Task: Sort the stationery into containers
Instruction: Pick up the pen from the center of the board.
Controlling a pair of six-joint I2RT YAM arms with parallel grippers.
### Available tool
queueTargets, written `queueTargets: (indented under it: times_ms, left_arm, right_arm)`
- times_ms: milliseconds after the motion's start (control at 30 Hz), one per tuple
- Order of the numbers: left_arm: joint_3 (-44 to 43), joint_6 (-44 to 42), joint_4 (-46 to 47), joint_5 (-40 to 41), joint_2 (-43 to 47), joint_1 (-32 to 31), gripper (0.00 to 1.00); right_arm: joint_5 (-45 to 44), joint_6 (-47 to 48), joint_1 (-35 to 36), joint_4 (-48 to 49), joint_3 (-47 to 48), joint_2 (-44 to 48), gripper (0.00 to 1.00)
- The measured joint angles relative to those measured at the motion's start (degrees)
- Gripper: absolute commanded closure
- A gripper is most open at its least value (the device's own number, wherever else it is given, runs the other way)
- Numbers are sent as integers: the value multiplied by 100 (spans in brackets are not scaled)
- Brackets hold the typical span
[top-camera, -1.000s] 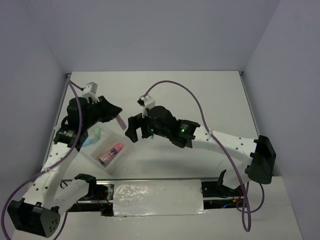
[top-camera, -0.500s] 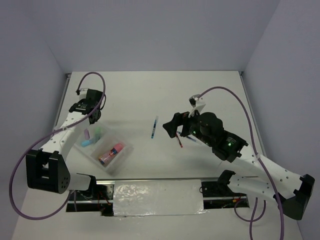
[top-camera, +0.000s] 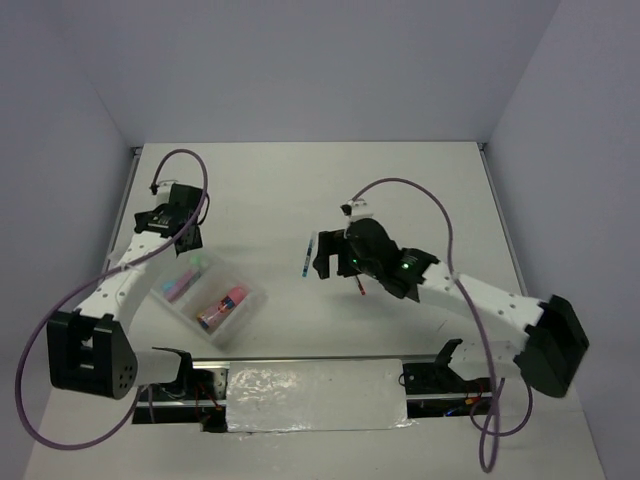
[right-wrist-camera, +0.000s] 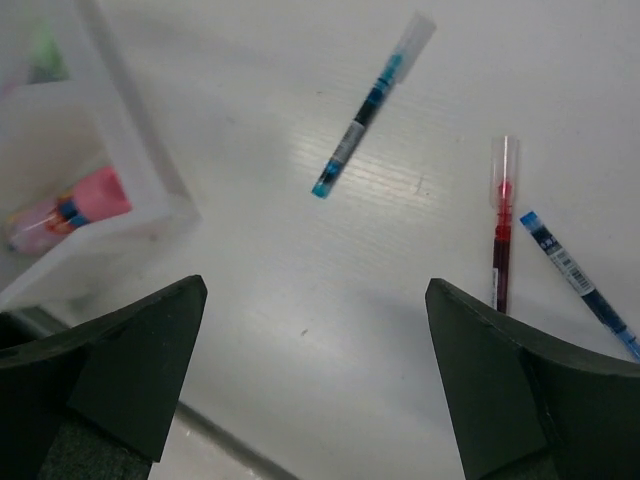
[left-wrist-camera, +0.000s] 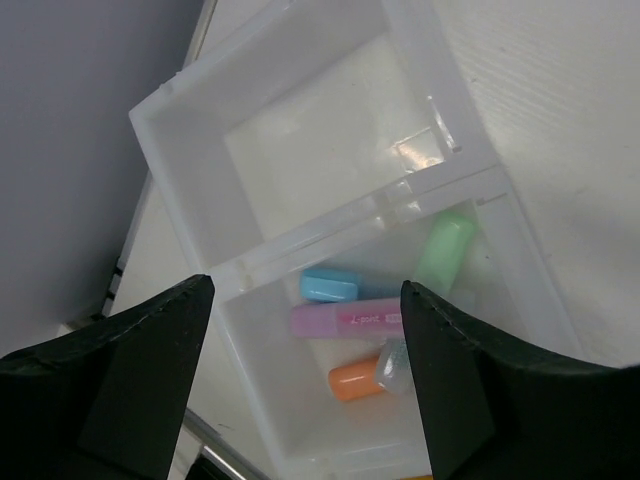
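My right gripper should move down and to the left in the top view onto the thin blue pen's middle (top-camera: 308, 256) (right-wrist-camera: 359, 126), because the pen lies clear of the others.
The clear three-part tray (top-camera: 250, 296) lies at the near left. In the left wrist view one compartment (left-wrist-camera: 262, 420) holds blue (left-wrist-camera: 328, 285), purple (left-wrist-camera: 350, 320), orange (left-wrist-camera: 352, 380) and green (left-wrist-camera: 445, 250) highlighters. My left gripper (left-wrist-camera: 305, 292) hangs open just above them, holding nothing. A fat pink tube (top-camera: 222, 307) lies in the nearest compartment. A thin blue pen (right-wrist-camera: 365, 110), a red pen (right-wrist-camera: 500, 225) and a second blue pen (right-wrist-camera: 575, 280) lie on the table. My right gripper (right-wrist-camera: 315, 290) is open above bare table, between the first blue pen and the red one.
The tray's far compartment (left-wrist-camera: 320, 150) has nothing in it. The table's left edge and wall (top-camera: 128, 190) run close behind the left arm. The pens lie mid-table (top-camera: 308, 255), right of the tray.
My left gripper has opened and the purple highlighter now lies in the tray with the others. The right arm has swung left, closer to the blue pen.
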State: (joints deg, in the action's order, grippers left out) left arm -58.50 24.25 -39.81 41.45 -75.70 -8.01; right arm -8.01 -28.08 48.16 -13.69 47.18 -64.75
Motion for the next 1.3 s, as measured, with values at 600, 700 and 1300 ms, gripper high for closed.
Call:
queueTargets:
  times_ms: [600,700,1300]
  left_arm:
    - [1078,-17,734,-1215,3298,0,1]
    - [1104,-28,730,-1300,3174,0,1]
    - [1676,570,1720,-4802,3136,11,1]
  right_arm:
    - [-1132,-1051,59,-769,3010,-4763,53]
    - [-1266,-1137,61,-960,3171,-5136,65]
    - [-479,-245,890,310,1694,-3727,100]
